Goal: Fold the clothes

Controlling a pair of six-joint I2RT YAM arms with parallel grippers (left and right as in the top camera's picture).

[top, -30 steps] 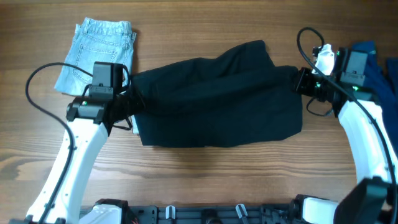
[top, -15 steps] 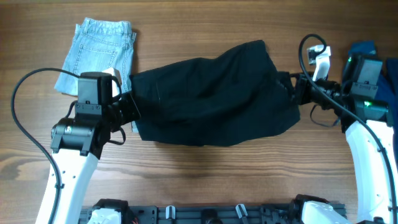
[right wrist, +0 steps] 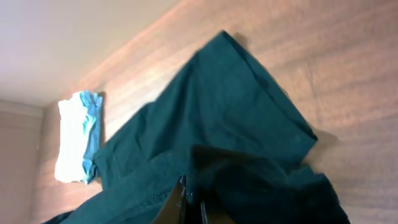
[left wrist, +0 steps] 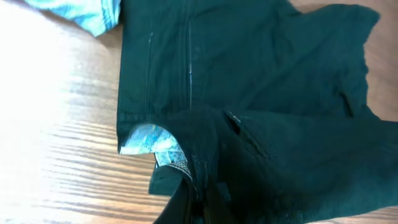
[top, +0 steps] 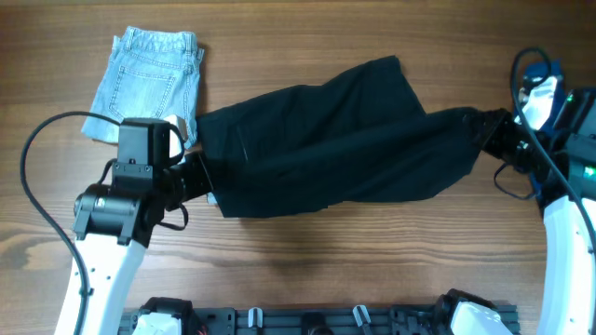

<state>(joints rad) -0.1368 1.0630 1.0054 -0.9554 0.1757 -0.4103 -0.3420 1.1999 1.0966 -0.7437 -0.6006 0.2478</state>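
The cloth already lies flat at the black shorts' far corner (top: 216, 121) (left wrist: 138, 14) beside the denim, so I need to move my left gripper outward and down onto that corner next and release.
The black shorts (top: 326, 140) are stretched across the middle of the table between my two grippers. My left gripper (top: 207, 181) is shut on their left end; in the left wrist view the black fabric (left wrist: 261, 93) bunches round the jaws (left wrist: 202, 199), with a patterned lining (left wrist: 149, 140) showing. My right gripper (top: 492, 130) is shut on the shorts' right end and holds it raised; the right wrist view shows the cloth (right wrist: 236, 112) running away from the jaws (right wrist: 191, 202). The pale-blue denim shorts (top: 149, 79) lie folded at the back left. A royal-blue garment (top: 582, 102) shows at the right edge.
The wooden table (top: 307, 279) is bare along the front. Cables loop over both arms. The denim shorts also show in the left wrist view (left wrist: 81, 12) and the right wrist view (right wrist: 78, 137).
My right gripper has pulled the shorts' right end further right and the cloth has stretched out. My left gripper has shifted slightly toward the front with its end.
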